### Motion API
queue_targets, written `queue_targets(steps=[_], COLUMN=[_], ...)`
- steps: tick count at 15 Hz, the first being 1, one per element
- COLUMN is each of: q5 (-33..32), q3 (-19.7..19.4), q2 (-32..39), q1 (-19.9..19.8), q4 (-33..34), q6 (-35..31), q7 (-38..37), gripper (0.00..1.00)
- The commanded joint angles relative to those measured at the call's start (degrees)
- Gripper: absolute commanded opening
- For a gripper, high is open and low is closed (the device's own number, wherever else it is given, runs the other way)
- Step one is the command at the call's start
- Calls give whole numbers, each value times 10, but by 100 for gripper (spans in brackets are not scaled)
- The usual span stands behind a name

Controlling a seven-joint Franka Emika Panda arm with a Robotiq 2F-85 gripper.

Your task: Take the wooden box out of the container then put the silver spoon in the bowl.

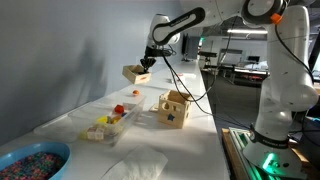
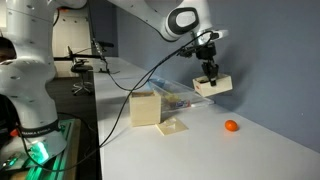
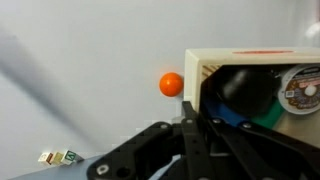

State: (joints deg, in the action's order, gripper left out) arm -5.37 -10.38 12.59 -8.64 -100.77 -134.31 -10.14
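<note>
My gripper lowers away from the orange ball onto the tabletop (image 2: 191,117) beside the flat wooden piece next and releases the box (image 2: 214,86), since that spot is bare.
My gripper (image 1: 146,64) is shut on one wall of the small pale wooden box (image 1: 132,72) and holds it in the air above the table, beyond the far end of the container (image 1: 112,121). In an exterior view the gripper (image 2: 208,70) hangs the box (image 2: 214,86) above the table, past the container (image 2: 182,99). In the wrist view the gripper (image 3: 195,122) clamps the box's rim (image 3: 245,55); dark things lie inside the box. The blue speckled bowl (image 1: 30,160) stands at the near end of the table. The silver spoon is not visible.
An orange ball (image 1: 135,93) lies on the table below the held box, also in an exterior view (image 2: 231,126) and the wrist view (image 3: 171,84). A taller wooden cube with cut-out holes (image 1: 173,109) (image 2: 146,107) stands beside the container. White paper (image 1: 135,165) lies near the bowl.
</note>
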Motion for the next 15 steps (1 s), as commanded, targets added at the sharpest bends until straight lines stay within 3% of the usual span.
queue_targets(steps=[1, 8, 10, 11, 15], q5=[23, -34, -47, -29, -39], q3=[5, 3, 2, 5, 5], q2=[27, 27, 25, 34, 37], q1=[-21, -8, -1, -10, -4], q4=[45, 27, 28, 24, 24], q6=[64, 199, 209, 189, 199], q7=[81, 121, 89, 106, 96], gripper=[2, 2, 2, 6, 2])
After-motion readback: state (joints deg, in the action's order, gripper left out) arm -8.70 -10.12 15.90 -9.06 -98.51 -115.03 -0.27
